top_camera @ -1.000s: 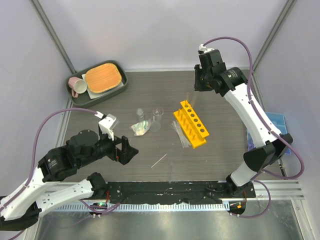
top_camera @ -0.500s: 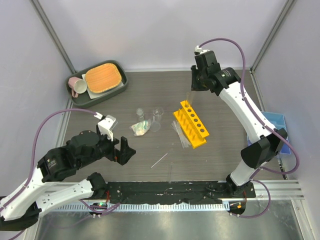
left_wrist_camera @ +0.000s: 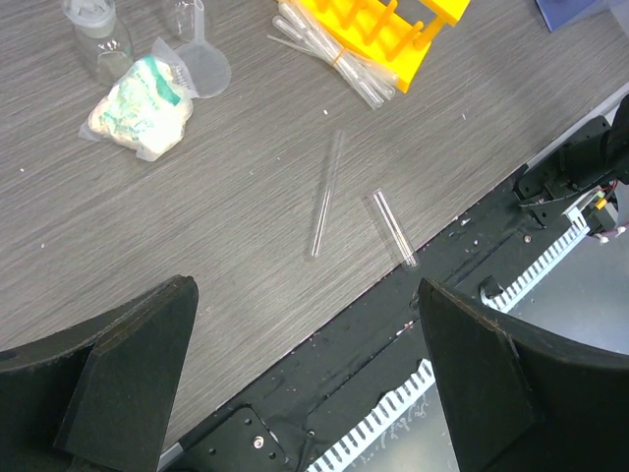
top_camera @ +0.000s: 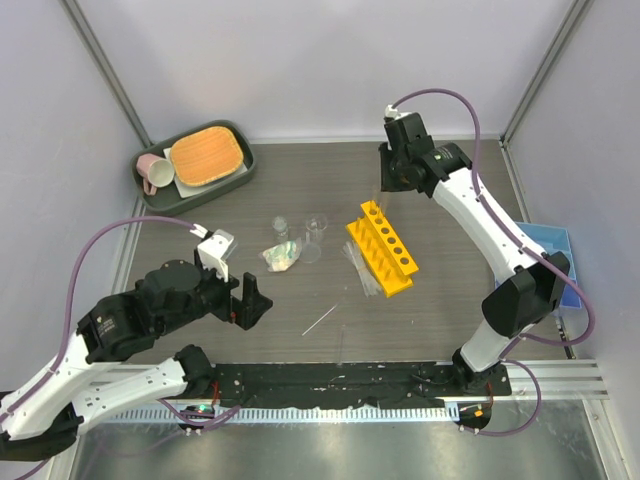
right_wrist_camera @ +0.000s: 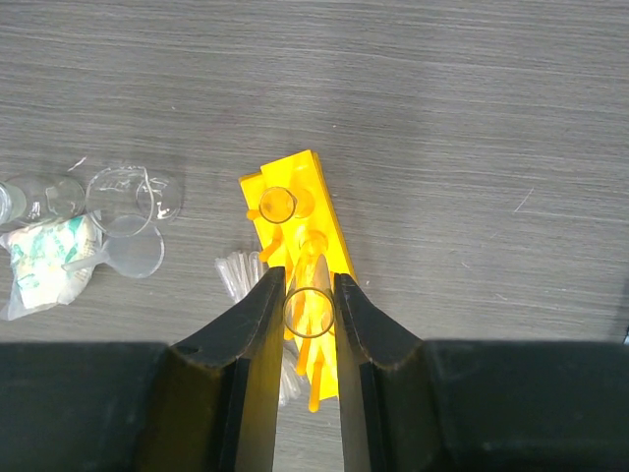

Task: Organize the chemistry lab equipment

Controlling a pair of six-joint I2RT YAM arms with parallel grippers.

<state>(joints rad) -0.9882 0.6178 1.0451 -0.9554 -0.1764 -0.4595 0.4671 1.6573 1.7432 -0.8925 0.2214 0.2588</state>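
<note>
The empty hole next along the row (right_wrist_camera: 314, 242) is below my right gripper, and the far hole is taken. My right gripper will go down and let go of the tube in that empty hole.
The yellow-orange test tube rack (top_camera: 380, 248) (right_wrist_camera: 295, 192) lies diagonally mid-table, with one clear tube (right_wrist_camera: 278, 205) standing in its far hole. My right gripper (top_camera: 383, 188) (right_wrist_camera: 309, 295) hovers over the rack's far end, shut on another clear tube (right_wrist_camera: 309, 313) held upright above the row of holes. My left gripper (top_camera: 250, 300) (left_wrist_camera: 305, 295) is open and holds nothing, high over the table's near edge. Two loose tubes (left_wrist_camera: 325, 194) (left_wrist_camera: 393, 228) lie ahead of it. The pipette bundle (top_camera: 358, 268) (left_wrist_camera: 329, 54) lies against the rack. Small beakers (top_camera: 316, 228) (right_wrist_camera: 123, 197) stand left of the rack.
A grey tray (top_camera: 150, 192) with an orange pad and a pink mug sits at the back left. A green-white packet (top_camera: 283, 256) (left_wrist_camera: 138, 108) lies by the beakers. The blue tray (top_camera: 557, 245) is at the right edge, partly behind my right arm. A black rail (top_camera: 340, 380) runs along the near edge.
My right gripper has come down a little with the tube, near the rack's far end. The left arm has hardly moved.
</note>
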